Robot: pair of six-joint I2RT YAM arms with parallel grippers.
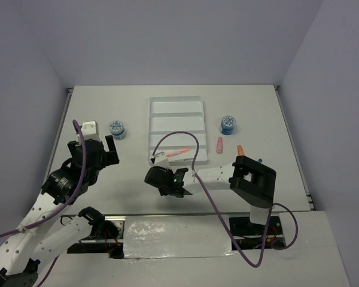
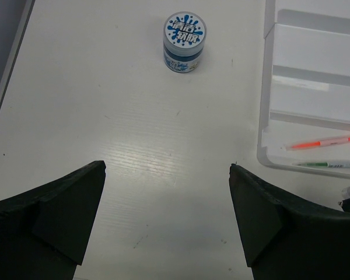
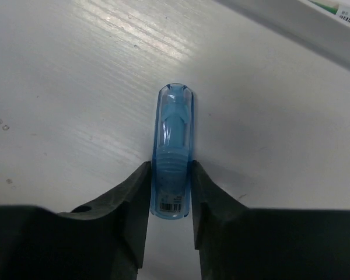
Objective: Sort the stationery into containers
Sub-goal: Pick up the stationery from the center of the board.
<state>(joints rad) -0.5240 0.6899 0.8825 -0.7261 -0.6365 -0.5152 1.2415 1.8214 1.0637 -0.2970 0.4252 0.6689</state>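
My right gripper lifts the blue stick (image 3: 174,134) over the tray's side next. It then lowers and releases it in the tray's empty section beyond the pens, outward of the gripper.
A short translucent blue stick (image 3: 174,134) lies on the table, and my right gripper (image 3: 170,169) is shut on its lower end, both fingers touching its sides. In the top view this gripper (image 1: 167,182) sits just in front of the white divided tray (image 1: 175,107). An orange pen (image 2: 324,142) and a grey-green pen (image 2: 332,165) lie in the tray's nearest compartment. My left gripper (image 2: 168,175) is open above bare table, well short of a blue-white tub (image 2: 185,42).
A second tub (image 1: 228,124) stands right of the tray. A pink stick (image 1: 219,144) and an orange stick (image 1: 240,148) lie near it, by the right arm's elbow. The tray's near wall (image 3: 315,29) runs just beyond the blue stick.
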